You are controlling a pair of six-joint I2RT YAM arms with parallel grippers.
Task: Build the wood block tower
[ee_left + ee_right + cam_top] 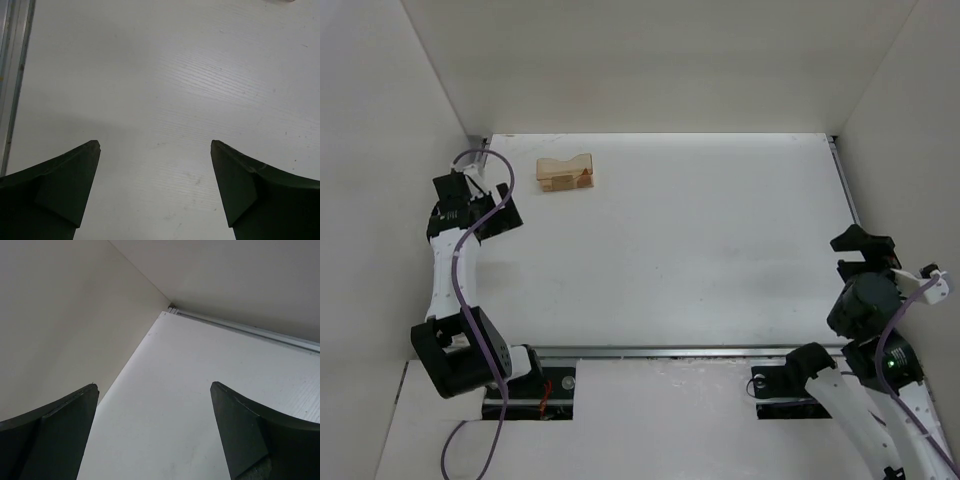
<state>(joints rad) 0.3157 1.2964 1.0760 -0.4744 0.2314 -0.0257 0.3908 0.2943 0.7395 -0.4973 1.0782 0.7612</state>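
My left gripper moves down, outward and to the right in the top view onto the tan box's rail-side end (539,175) next. That end lies outward and below the gripper.
The wood blocks (567,171) lie in a clear, amber-tinted plastic bin at the back left of the white table (700,250): tan pieces with a small reddish-brown triangular piece (584,179) at their right. My left gripper (478,200) is open and empty near the table's left edge, a short way front-left of the blocks. In the left wrist view its gripper (155,145) shows only bare table between the fingers. My right gripper (865,250) is open and empty at the far right, well away from the blocks. The right wrist view of the gripper (154,386) shows table and wall.
White walls enclose the table on the left, back and right. A metal rail (12,75) runs along the table's left edge close to my left gripper. Another rail (250,330) runs along the edge seen from the right wrist.
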